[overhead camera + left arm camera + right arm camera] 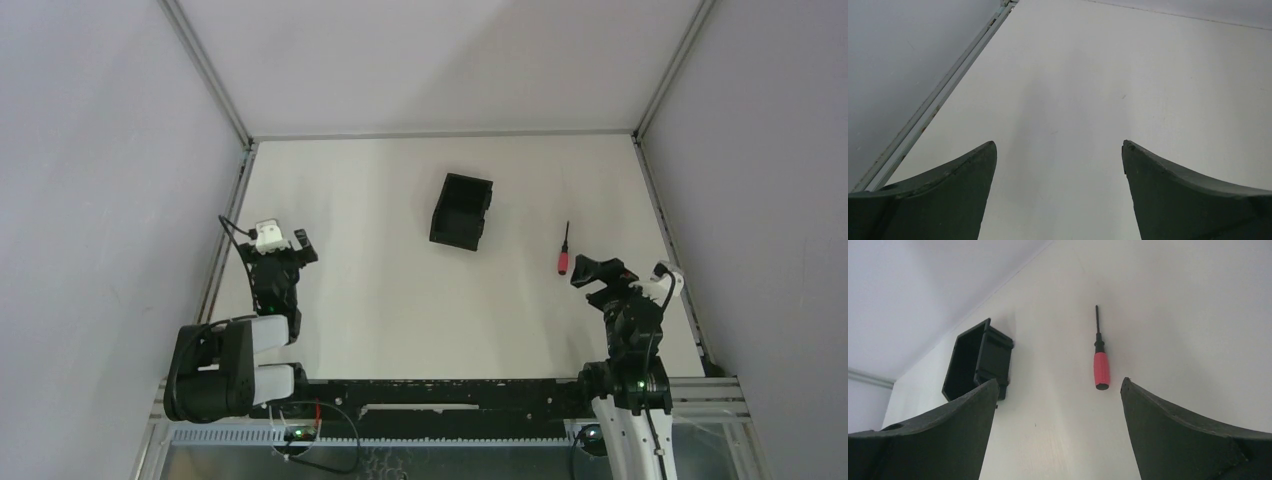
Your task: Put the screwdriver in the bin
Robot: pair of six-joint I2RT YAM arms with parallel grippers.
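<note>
Next, my right gripper needs to move outward, tilt its fingers down and lower over the dark collar by the handle (564, 249) (1099, 347).
The screwdriver (563, 254), red handle and thin dark shaft, lies flat on the white table at the right, shaft pointing away from me. In the right wrist view the screwdriver (1101, 368) lies just ahead of my fingers. The black bin (461, 211) stands near the table's middle, left of the screwdriver; it also shows in the right wrist view (979, 359). My right gripper (596, 276) is open and empty, just near of the handle. My left gripper (292, 248) is open and empty at the far left, over bare table.
A metal frame rail (228, 240) runs along the table's left edge, close to my left gripper, and another rail (662, 225) along the right edge. Grey walls enclose the table on three sides.
</note>
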